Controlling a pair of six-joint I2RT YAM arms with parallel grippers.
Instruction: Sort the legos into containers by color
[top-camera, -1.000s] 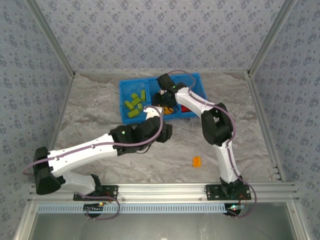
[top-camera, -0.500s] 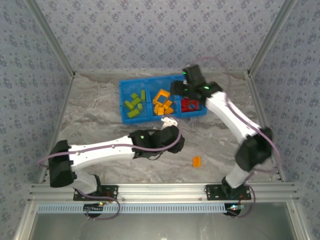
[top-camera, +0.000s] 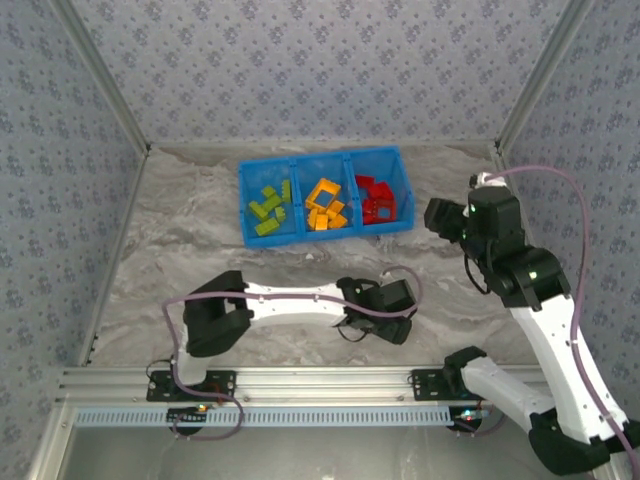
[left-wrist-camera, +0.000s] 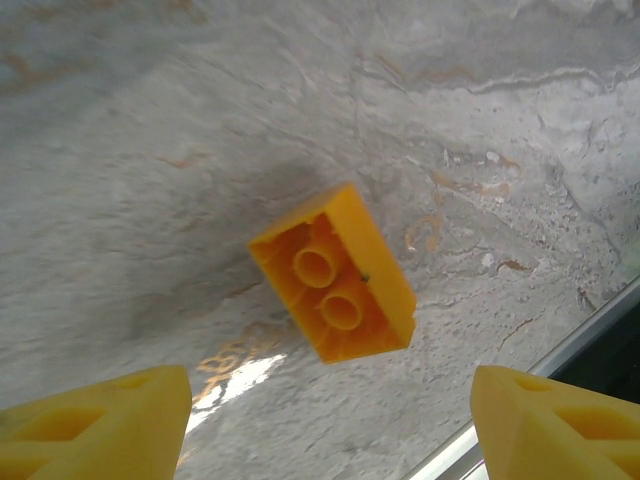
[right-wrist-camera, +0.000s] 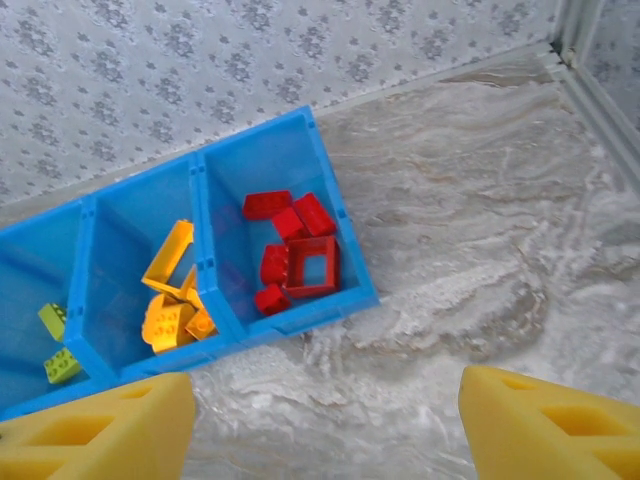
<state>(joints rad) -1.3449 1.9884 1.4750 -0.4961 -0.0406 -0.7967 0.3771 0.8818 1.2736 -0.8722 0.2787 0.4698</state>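
Note:
My left gripper should stay open and go down onto the loose orange lego (left-wrist-camera: 335, 275) until its fingers are on either side of the lego's long sides, because the fingers are above it now.
A loose orange lego (left-wrist-camera: 335, 275) lies studs-down on the marble table, just ahead of my left gripper (left-wrist-camera: 330, 435), which hovers over it open and apart from it. In the top view the left gripper (top-camera: 390, 318) sits low at the near middle-right of the table. The blue bin (top-camera: 325, 197) stands at the back. Its containers hold green legos (top-camera: 268, 207), orange legos (top-camera: 326, 205) and red legos (top-camera: 379, 199). My right gripper (top-camera: 441, 216) hangs open and empty to the right of the bin. In its wrist view the red frame (right-wrist-camera: 312, 267) lies among red bricks.
The aluminium rail (left-wrist-camera: 600, 325) of the table's near edge runs close in front of the orange brick. Patterned walls and metal corner posts (top-camera: 530, 80) close in the table. Bare marble (top-camera: 200, 250) spreads left of and in front of the bin.
The left arm swung from the bin's front down and right to over the loose orange brick. The right arm pulled back from the bin to the right side. Both grippers opened wider.

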